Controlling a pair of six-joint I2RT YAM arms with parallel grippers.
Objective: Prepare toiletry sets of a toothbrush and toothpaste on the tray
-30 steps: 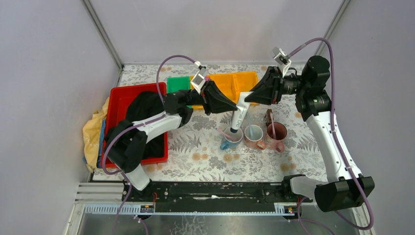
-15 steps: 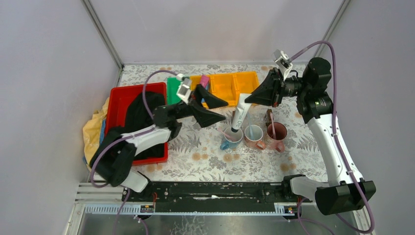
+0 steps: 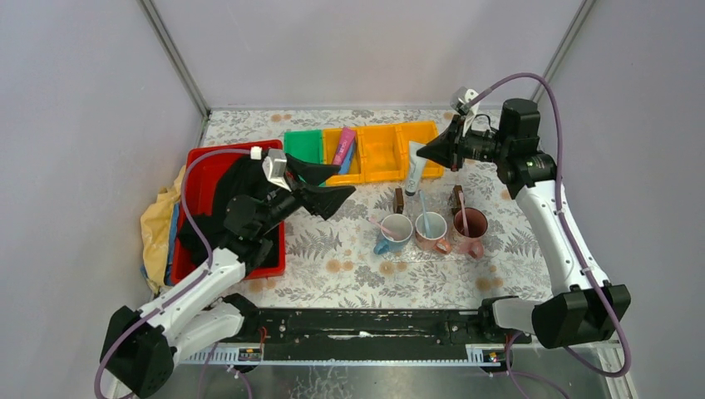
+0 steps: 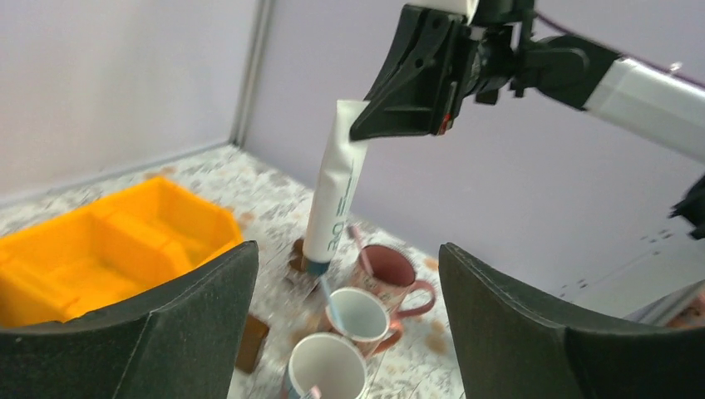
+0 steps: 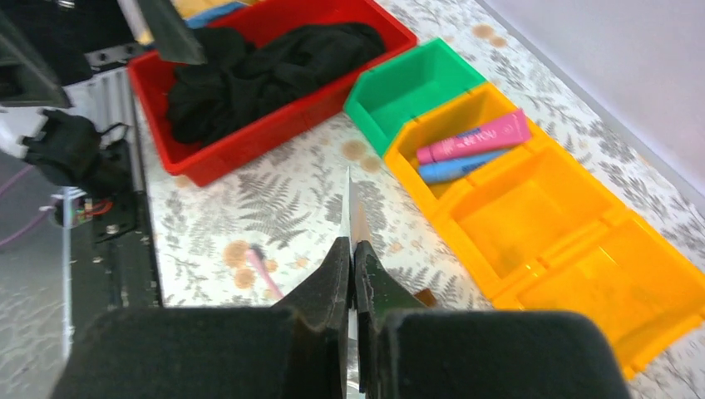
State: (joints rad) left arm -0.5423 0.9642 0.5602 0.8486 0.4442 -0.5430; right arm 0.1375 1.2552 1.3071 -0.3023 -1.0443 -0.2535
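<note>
My right gripper should next lower the toothpaste [image 3: 413,170], cap first as it already hangs, to the spot between the small brown blocks below the gripper and release it.
A white toothpaste [image 3: 413,170] [image 4: 337,191] hangs cap down from my right gripper [image 3: 422,153] [image 5: 349,246], which is shut on its flat end, above the table behind the mugs. My left gripper [image 3: 345,179] [image 4: 347,266] stands open and empty, left of the tube and apart from it. Three mugs stand in a row: the blue mug [image 3: 392,233] holds a pink toothbrush [image 3: 381,224], the middle mug [image 3: 431,229] a light blue toothbrush [image 3: 424,212], and the dark pink mug [image 3: 470,228] a pale one. I cannot tell a tray apart here.
Pink and blue tubes [image 3: 343,148] lie in the yellow bins [image 3: 378,162] beside a green bin [image 3: 301,145]. A red bin [image 3: 199,166] with black cloth stands at the left. Small brown blocks [image 3: 398,199] stand behind the mugs.
My left gripper opened, let go of the white tube and drew back to the left. My right gripper shut on the tube and carried it down and back, away from the blue mug.
</note>
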